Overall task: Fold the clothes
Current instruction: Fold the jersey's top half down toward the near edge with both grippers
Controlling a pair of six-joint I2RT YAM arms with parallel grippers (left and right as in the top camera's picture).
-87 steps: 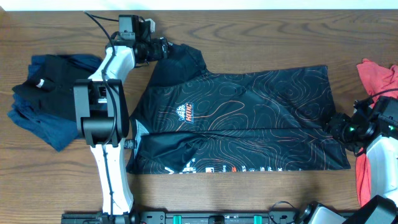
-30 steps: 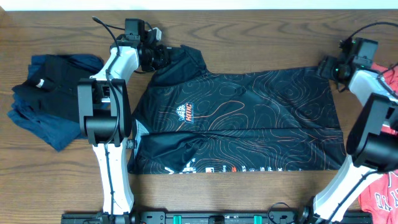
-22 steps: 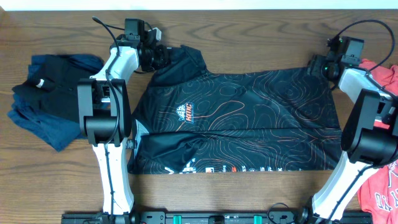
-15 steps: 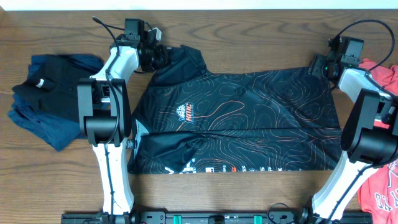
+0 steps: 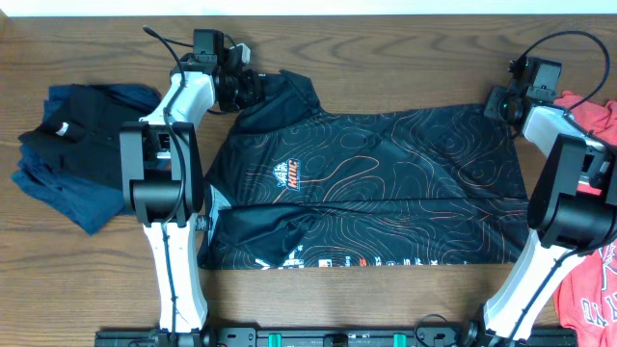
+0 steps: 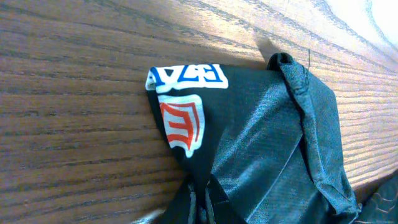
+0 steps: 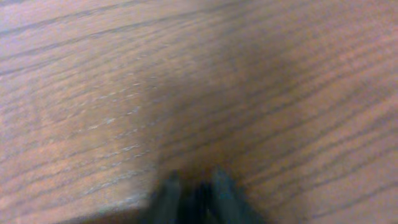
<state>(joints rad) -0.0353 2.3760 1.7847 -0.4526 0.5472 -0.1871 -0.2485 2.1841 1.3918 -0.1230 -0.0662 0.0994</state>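
I should next lift my left gripper back and lower it to release over the jersey's folded lower part, which lies back of it, because the jersey's upper half is still spread.
The black jersey [image 5: 386,183] with thin orange contour lines lies spread flat on the wooden table, its lower part folded up to a crease. My left gripper [image 5: 253,89] is at the far left sleeve and shut on it. In the left wrist view the sleeve [image 6: 261,137], with its blue and red prints, runs into the closed gripper [image 6: 200,202]. My right gripper [image 5: 494,102] sits at the jersey's far right corner. The right wrist view is blurred; the gripper [image 7: 196,193] has its tips close together with dark cloth between them, over bare wood.
A pile of dark blue and black clothes [image 5: 72,149] lies at the left. A red T-shirt [image 5: 590,111] lies at the right edge, with more red cloth [image 5: 588,299] at the lower right. The table's far edge runs just behind both grippers.
The right arm swung from the jersey's near right side up to its far right corner, then closed its jaws there. The left arm and the jersey have not moved.
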